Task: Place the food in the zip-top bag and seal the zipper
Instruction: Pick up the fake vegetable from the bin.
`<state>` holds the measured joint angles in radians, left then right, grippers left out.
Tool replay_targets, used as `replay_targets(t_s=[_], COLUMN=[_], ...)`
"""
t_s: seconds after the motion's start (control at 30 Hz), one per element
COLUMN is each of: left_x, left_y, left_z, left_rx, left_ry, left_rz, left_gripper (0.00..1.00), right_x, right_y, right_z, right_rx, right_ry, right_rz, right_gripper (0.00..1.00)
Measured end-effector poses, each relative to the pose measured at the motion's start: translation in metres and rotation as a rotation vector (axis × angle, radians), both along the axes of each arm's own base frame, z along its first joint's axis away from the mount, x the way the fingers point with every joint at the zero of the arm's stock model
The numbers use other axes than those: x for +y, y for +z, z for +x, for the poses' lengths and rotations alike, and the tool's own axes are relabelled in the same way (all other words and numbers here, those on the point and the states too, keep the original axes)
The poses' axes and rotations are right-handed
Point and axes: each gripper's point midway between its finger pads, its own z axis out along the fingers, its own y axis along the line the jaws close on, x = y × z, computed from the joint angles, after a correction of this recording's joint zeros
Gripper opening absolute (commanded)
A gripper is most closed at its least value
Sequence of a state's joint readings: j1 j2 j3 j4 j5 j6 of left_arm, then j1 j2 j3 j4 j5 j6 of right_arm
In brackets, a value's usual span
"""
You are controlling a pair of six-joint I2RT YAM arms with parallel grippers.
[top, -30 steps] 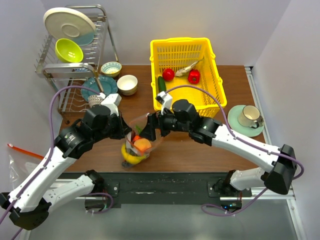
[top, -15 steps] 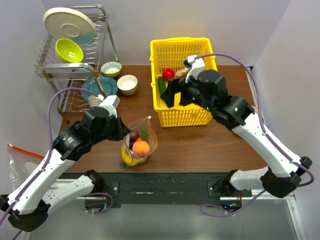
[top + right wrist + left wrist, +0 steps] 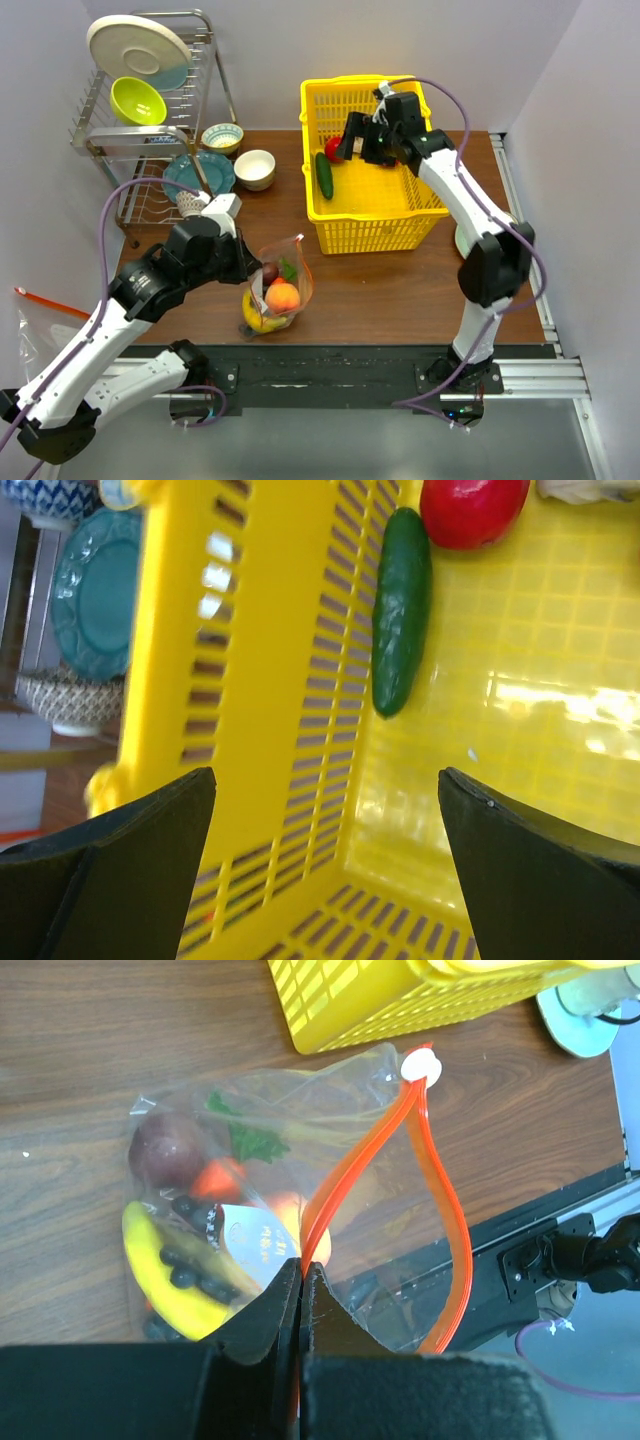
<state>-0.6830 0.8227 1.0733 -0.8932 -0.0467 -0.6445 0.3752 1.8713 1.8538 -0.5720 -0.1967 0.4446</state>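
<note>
The right gripper lowers into the basket [image 3: 372,228], to the left in the top view, onto the cucumber's middle [image 3: 324,176] next, since the red apple crowds the cucumber's far end.
The zip-top bag [image 3: 279,288] stands on the table in front of the left arm, mouth open. My left gripper [image 3: 243,262] is shut on its red-orange zipper [image 3: 352,1172], and the white end piece [image 3: 420,1065] points away. Inside the bag lie a peach [image 3: 283,297], a banana [image 3: 168,1282] and dark grapes [image 3: 185,1278]. Over the yellow basket [image 3: 372,228] my right gripper [image 3: 349,149] stands wide open with nothing between its fingers. In the right wrist view it [image 3: 325,780] hangs above the basket's near corner. The green cucumber [image 3: 400,610] and the red apple [image 3: 470,505] lie on the basket floor beyond it.
A dish rack [image 3: 140,95] with a plate and a green bowl stands at the back left. A teal plate [image 3: 195,172] and a white bowl [image 3: 255,168] sit next to it. Another flat clear bag [image 3: 35,320] lies off the table's left edge. A saucer [image 3: 590,1010] sits right of the basket.
My right arm has swung from the bag's mouth back over the basket, jaws still open. The peach now lies in the bag. The left gripper has kept its hold.
</note>
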Motion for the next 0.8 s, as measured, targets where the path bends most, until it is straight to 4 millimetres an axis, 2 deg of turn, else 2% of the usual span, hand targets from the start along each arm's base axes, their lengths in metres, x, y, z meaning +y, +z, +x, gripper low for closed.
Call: replay_targets(t_s=[0.13, 0.3, 0.4, 0.57, 0.7, 0.8], left_x=[-0.001, -0.001, -0.001, -0.003, -0.004, -0.004], left_y=[-0.004, -0.004, -0.005, -0.008, -0.010, -0.009], left_z=[-0.002, -0.002, -0.002, 0.000, 0.001, 0.000], left_rx=[0.010, 0.015, 0.019, 0.041, 0.050, 0.052], left_ry=[-0.006, -0.004, -0.002, 0.003, 0.004, 0.008], left_rz=[0.001, -0.003, -0.003, 0.007, 0.013, 0.008], left_gripper=[0.00, 0.00, 0.00, 0.00, 0.00, 0.00], right_x=[0.006, 0.015, 0.022, 0.034, 0.039, 0.043], right_y=[-0.044, -0.101, -0.130, -0.164, -0.189, -0.191], right_z=[0.044, 0.081, 0.094, 0.109, 0.113, 0.116], right_rx=[0.071, 0.144, 0.174, 0.209, 0.238, 0.234], right_ry=[-0.026, -0.047, -0.057, -0.057, -0.060, -0.052], right_rz=[0.048, 0.083, 0.100, 0.144, 0.163, 0.186], right_gripper=[0.93, 0.86, 0.83, 0.81, 0.80, 0.71])
